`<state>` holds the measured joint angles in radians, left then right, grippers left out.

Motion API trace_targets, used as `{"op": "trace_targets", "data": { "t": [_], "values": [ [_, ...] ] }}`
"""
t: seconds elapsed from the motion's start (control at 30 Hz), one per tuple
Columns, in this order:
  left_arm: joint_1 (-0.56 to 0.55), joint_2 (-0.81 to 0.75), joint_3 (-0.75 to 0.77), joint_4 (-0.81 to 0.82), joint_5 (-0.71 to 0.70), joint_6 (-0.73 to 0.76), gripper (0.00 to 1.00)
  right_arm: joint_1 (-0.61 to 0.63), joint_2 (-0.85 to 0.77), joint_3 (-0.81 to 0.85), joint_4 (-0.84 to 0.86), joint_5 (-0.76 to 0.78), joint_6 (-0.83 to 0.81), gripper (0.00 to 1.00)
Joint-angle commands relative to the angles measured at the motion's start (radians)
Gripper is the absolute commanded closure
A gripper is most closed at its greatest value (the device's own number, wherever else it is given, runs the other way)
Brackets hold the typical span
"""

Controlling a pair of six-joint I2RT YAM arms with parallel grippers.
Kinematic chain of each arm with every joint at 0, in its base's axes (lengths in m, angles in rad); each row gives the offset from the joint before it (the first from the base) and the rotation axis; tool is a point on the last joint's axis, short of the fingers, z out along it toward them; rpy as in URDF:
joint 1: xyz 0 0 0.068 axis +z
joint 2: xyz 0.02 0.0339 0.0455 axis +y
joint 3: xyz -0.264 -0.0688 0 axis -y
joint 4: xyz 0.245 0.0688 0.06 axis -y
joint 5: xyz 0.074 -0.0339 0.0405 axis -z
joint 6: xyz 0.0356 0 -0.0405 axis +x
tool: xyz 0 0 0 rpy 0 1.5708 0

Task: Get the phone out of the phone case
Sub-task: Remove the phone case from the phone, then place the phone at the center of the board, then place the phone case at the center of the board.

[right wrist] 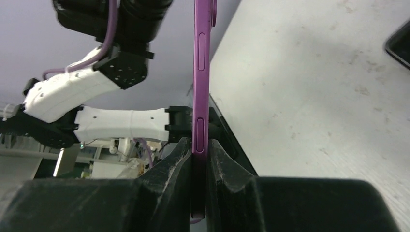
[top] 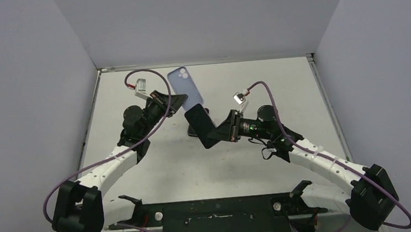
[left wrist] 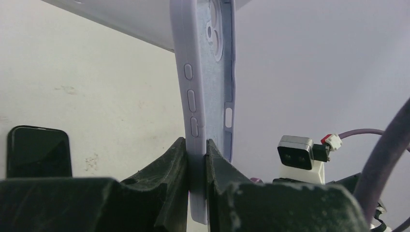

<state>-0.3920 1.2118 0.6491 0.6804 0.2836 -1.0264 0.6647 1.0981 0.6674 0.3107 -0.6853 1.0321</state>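
The phone case [top: 184,87] goes sideways and down in my left gripper next and comes free there, as bare tabletop lies below the gripper and to its left in the top view.
The lavender phone case [top: 184,87] stands up off the table, empty, its inside and camera hole showing in the left wrist view [left wrist: 209,72]. My left gripper [top: 175,103] [left wrist: 197,154] is shut on the case's lower edge. The phone [top: 201,126], with a black screen and purple rim [right wrist: 200,72], is apart from the case, just below and to its right. My right gripper [top: 224,130] [right wrist: 199,154] is shut on the phone's edge and holds it tilted above the table.
A second dark flat slab [left wrist: 38,152] lies on the table [top: 256,84], partly under the held phone [top: 191,131], and shows at the right wrist view's edge [right wrist: 400,43]. Grey walls close in the back and both sides.
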Motion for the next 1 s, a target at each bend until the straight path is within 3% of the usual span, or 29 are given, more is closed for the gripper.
{"op": "trace_targets", "data": {
  "t": [0.0, 0.33, 0.47, 0.7, 0.97],
  "values": [
    [0.051, 0.022, 0.059, -0.081, 0.025, 0.134, 1.0, -0.117, -0.03, 0.007, -0.085, -0.033, -0.101, 1.0],
    [0.279, 0.182, 0.168, -0.485, 0.301, 0.424, 1.0, -0.563, 0.036, -0.024, -0.157, -0.108, -0.239, 1.0],
    [0.344, 0.283, 0.247, -0.639, 0.322, 0.559, 1.0, -0.708, 0.129, -0.021, -0.091, -0.098, -0.259, 1.0],
    [0.372, 0.502, 0.423, -0.844, 0.297, 0.716, 1.0, -0.748, 0.383, 0.067, -0.013, -0.081, -0.327, 1.0],
    [0.374, 0.69, 0.571, -0.903, 0.241, 0.758, 0.97, -0.742, 0.63, 0.175, 0.08, -0.09, -0.313, 1.0]
  ]
}}
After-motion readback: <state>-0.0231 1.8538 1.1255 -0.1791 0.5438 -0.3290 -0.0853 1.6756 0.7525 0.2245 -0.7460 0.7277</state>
